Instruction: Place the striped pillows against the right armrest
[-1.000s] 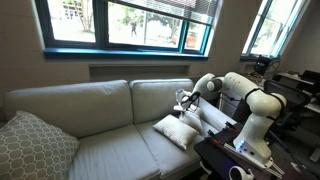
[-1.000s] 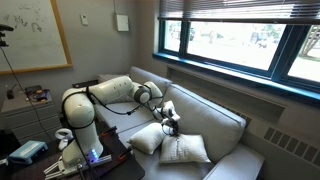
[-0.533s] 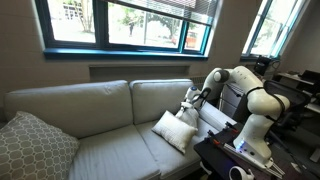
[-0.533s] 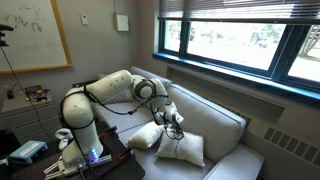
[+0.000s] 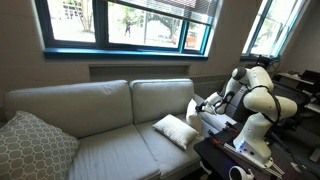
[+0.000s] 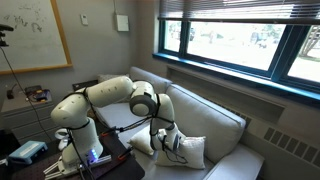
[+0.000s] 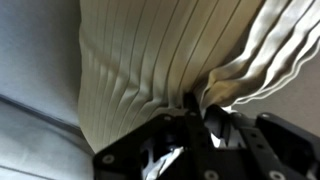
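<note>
The upright pillow still stands short. My gripper should next swing and turn along the sofa toward the armrest at its end point(image 6: 238, 163) and release the pillow there.
In the wrist view, cream ribbed fabric of one striped pillow point(image 7: 150, 60) is bunched between my gripper's point(image 7: 203, 108) shut fingers. In an exterior view that pillow point(image 5: 194, 110) stands upright at the sofa's right end, close beside the right armrest point(image 5: 217, 120), with the gripper point(image 5: 205, 106) on its armrest side. The second striped pillow point(image 5: 173, 130) lies flat on the seat cushion just in front of it. From the other side, both pillows point(image 6: 190, 152) point(image 6: 142, 142) show around the gripper point(image 6: 172, 140), and the arm partly hides them.
A larger grey lattice-patterned pillow point(image 5: 30, 145) leans at the sofa's left end. The back cushions point(image 5: 100, 100) run behind the seat under the window. A dark table point(image 5: 235, 155) carrying the robot base stands by the right end of the sofa.
The arm has swung toward the right armrest and lower, carrying the gripped pillow with it. That pillow now stands upright by the armrest. The other pillow stays on the seat.
</note>
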